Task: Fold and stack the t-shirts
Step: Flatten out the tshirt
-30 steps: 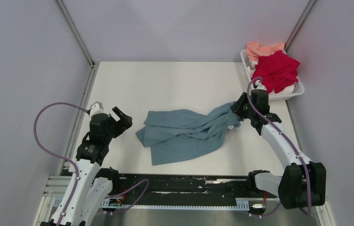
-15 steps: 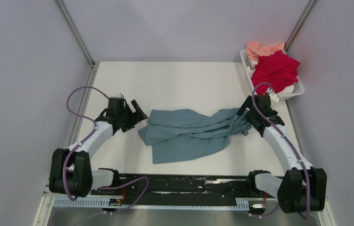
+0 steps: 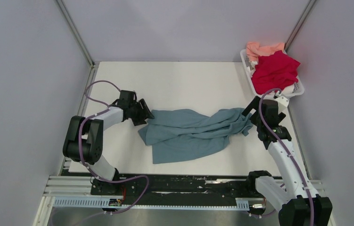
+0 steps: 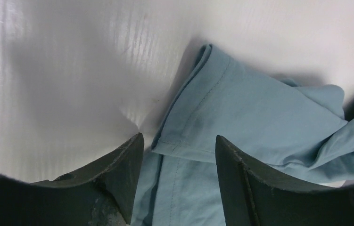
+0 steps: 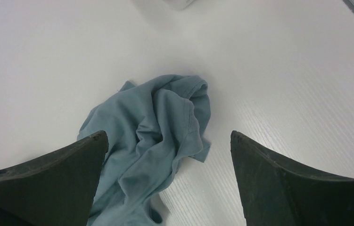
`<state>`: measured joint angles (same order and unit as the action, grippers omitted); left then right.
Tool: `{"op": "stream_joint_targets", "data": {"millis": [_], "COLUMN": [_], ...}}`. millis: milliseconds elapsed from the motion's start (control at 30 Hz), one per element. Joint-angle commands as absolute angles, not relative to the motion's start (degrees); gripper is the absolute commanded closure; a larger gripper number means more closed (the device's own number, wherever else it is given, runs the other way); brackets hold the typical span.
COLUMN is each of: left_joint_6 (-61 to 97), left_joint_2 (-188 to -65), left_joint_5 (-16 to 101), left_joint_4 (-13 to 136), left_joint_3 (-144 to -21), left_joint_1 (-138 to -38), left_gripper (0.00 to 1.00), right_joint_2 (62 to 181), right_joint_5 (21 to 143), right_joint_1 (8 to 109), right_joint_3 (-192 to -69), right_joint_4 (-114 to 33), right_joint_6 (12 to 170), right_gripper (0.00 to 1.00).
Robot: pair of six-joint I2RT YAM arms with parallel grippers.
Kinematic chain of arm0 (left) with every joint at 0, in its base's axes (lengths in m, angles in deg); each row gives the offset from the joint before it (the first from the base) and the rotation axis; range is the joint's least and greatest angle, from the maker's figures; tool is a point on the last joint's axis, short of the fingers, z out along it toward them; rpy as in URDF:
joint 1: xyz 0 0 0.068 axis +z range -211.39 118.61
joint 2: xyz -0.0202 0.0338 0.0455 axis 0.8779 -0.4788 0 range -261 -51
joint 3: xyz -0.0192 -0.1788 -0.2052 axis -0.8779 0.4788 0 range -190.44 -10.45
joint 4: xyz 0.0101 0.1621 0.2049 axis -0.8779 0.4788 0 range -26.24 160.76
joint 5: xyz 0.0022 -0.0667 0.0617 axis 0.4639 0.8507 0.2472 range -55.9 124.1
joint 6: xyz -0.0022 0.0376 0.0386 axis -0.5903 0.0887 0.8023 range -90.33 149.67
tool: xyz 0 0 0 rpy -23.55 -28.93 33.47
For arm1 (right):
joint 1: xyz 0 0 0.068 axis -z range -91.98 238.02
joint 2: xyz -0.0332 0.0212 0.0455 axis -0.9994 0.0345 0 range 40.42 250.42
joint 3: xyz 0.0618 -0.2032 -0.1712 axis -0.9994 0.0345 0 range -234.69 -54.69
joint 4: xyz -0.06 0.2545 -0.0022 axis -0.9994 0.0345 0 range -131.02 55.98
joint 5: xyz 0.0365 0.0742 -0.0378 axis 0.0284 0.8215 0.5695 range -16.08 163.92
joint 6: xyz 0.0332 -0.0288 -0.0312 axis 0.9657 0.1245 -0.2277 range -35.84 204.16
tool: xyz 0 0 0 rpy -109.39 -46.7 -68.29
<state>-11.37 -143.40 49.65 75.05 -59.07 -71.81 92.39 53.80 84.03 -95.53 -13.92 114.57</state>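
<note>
My right gripper should next move down and to its left in the top view to close, because the folds at the shirt's bunched end (image 3: 237, 116) (image 5: 155, 104) are below it on that side.
The teal-blue t-shirt (image 3: 189, 134) lies crumpled across the middle of the table. My left gripper (image 3: 144, 114) is at its left edge. In the left wrist view the left gripper (image 4: 178, 137) is open, and a stitched hem of the teal shirt (image 4: 241, 108) lies between the two fingers. My right gripper (image 3: 249, 117) hovers wide open over the shirt's bunched right end (image 5: 156, 122) and holds nothing. The crimson t-shirt (image 3: 276, 70) and the salmon-pink t-shirt (image 3: 262, 48) are piled in the basket.
The white slotted basket (image 3: 244, 60) stands at the table's far right corner, just beyond the right arm. Grey walls and metal posts close in the table on three sides. A black rail runs along the near edge.
My left arm reached out to the shirt's left edge and its jaws narrowed around the hem. My right gripper let go of the shirt's right end, opened wide and drew back slightly.
</note>
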Motion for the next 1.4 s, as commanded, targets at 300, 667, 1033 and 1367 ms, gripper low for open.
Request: {"op": "stream_joint_targets", "data": {"millis": [300, 667, 1033, 1367], "left_joint_6": [-10.4, -9.5, -9.0, -8.6], "left_joint_2": [-141.7, -134.7, -122.3, -122.0], "left_joint_5": [50.2, 40.6, 34.7, 31.6], "left_joint_4": [74.2, 75.4, 73.6, 75.1], "left_joint_3": [-59.7, -58.1, -51.4, -52.0], "left_joint_1": [-75.7, -75.7, -75.7, -75.7], "left_gripper": [0.69, 1.0, 1.0, 1.0], "right_joint_2": [92.1, 95.6, 113.2, 129.7], "right_joint_5": [53.2, 64.1, 70.3, 64.3], "right_joint_1": [84.0, 84.0, 81.9, 77.3], "right_joint_3": [-94.5, -93.6, -100.7, -108.6], "right_joint_4": [-17.3, -23.2, -30.8, -32.1], "right_joint_6": [115.0, 109.6, 106.3, 107.0], "right_gripper": [0.0, 0.0, 0.04, 0.64]}}
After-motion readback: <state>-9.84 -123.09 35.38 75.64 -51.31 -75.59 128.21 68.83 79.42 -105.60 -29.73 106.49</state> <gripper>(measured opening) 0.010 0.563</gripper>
